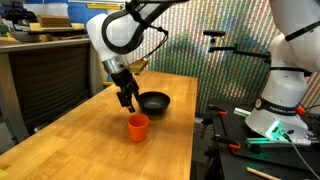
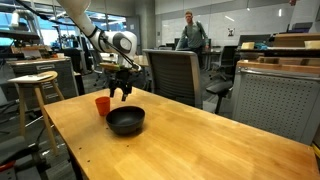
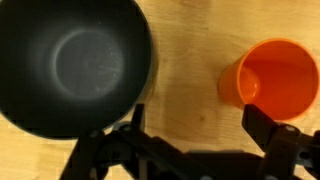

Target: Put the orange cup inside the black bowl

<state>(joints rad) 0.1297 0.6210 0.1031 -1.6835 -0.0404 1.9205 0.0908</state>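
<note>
The gripper shifts to its right in the wrist view next and lowers astride the cup's rim by the bowl, which lies below and to that side.
The orange cup stands upright and empty on the wooden table, also in an exterior view and at the right of the wrist view. The black bowl sits beside it, also in an exterior view and at the upper left of the wrist view; it is empty. My gripper hangs above the table between cup and bowl, also in an exterior view. In the wrist view its jaws are open and empty, over bare wood, one finger next to the cup.
The wooden table has its edge near the cup. My own base stands beside the table. A stool, office chairs and a person are in the background.
</note>
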